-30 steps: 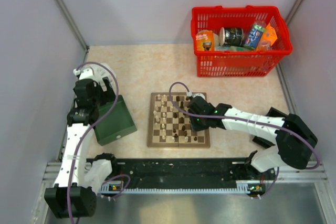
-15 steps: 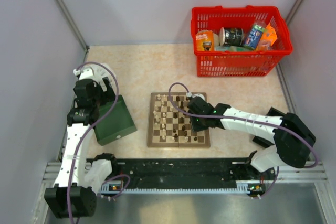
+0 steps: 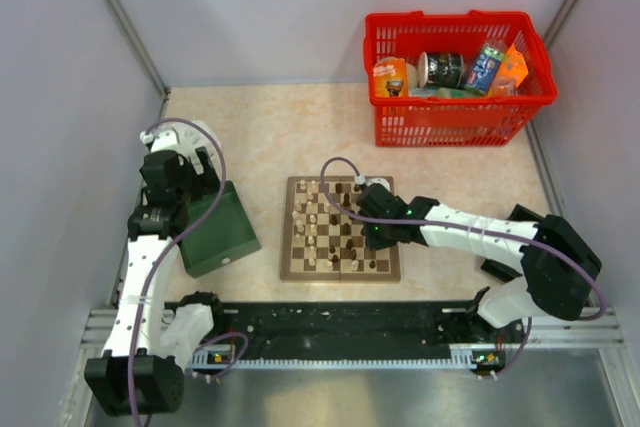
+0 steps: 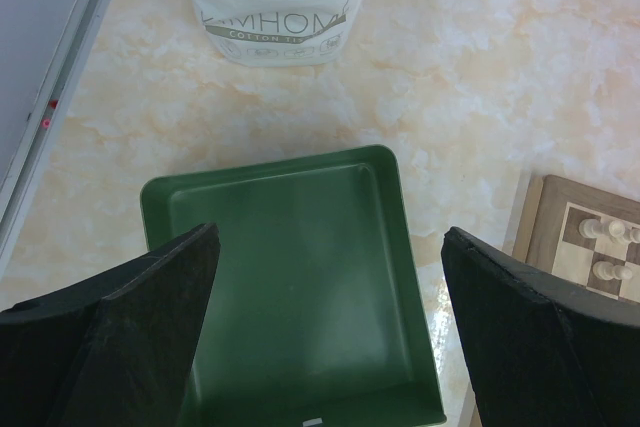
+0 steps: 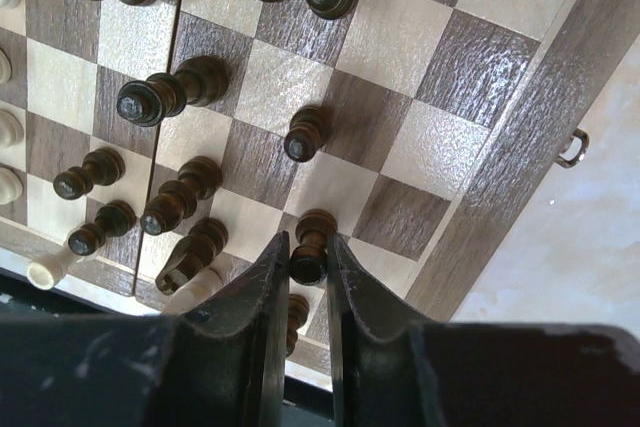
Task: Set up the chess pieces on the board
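The right gripper moves outward toward the basket to the board's far corner next, and releases the dark brown pawn it still pinches.
The wooden chessboard (image 3: 340,229) lies mid-table with cream and dark brown pieces (image 3: 318,217) standing on it. My right gripper (image 5: 308,262) is low over the board's right side (image 3: 372,237), shut on the head of a dark brown pawn (image 5: 312,247) that stands on a square near the border (image 5: 500,177). Other dark pieces (image 5: 170,92) stand around it, and a cream piece (image 5: 48,269) lies at the near edge. My left gripper (image 4: 325,347) is open and empty above the dark green box (image 4: 290,287). The board's corner with cream pieces (image 4: 600,247) shows at its right.
A red basket (image 3: 458,77) with cans and packets stands at the back right. The dark green box (image 3: 215,229) sits left of the board. A white bag (image 4: 275,2) lies beyond the box in the left wrist view. Grey walls close both sides.
My right arm shifted slightly over the board's right side between the earliest frame and now. The left arm has not moved.
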